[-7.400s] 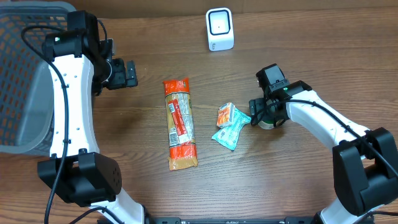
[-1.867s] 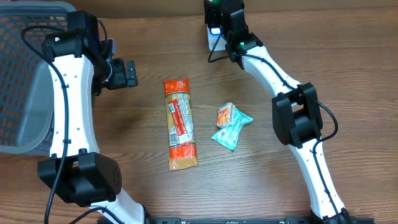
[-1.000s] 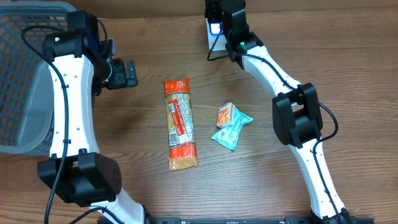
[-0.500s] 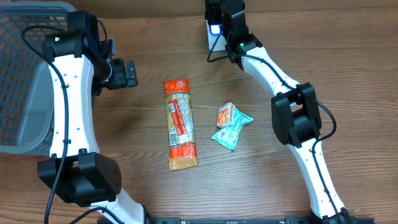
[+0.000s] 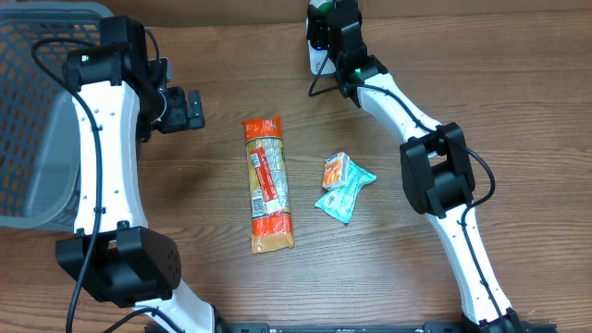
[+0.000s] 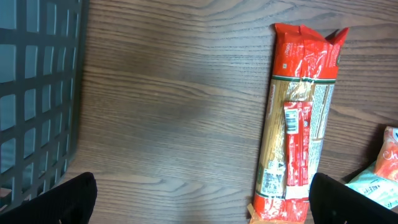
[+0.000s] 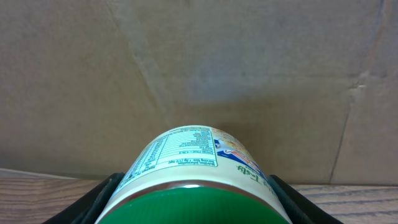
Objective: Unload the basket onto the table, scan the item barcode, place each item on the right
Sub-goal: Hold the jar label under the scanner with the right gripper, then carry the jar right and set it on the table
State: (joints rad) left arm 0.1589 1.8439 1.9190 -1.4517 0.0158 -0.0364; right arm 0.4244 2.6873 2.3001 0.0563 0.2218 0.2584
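The right gripper rises off the scanner next, swings to the right in the overhead view and back, then goes down onto bare wood clear of the packets (image 5: 446, 91).
My right gripper (image 7: 196, 208) is shut on a round container (image 7: 196, 165) with a green lid and a cream label showing a nutrition table. From overhead, the right gripper (image 5: 326, 26) holds it at the table's far edge, right over the white scanner (image 5: 317, 59), which is mostly hidden by the arm. The green lid (image 5: 322, 6) peeks out at the top edge. No barcode shows on the container in any view. My left gripper (image 5: 190, 109) hangs open over bare wood, left of a long pasta packet (image 5: 267, 183); its black fingertips (image 6: 74, 199) stand far apart.
The orange pasta packet (image 6: 300, 124) lies lengthwise mid-table. A small teal and orange snack packet (image 5: 344, 185) lies right of it. A dark mesh basket (image 5: 37, 111) fills the far left. A brown cardboard wall (image 7: 249, 74) stands behind the scanner.
The right gripper, once down by the snack packet, has moved to the scanner with the container and risen; the scanner's blue glow is now covered. The left arm has not moved.
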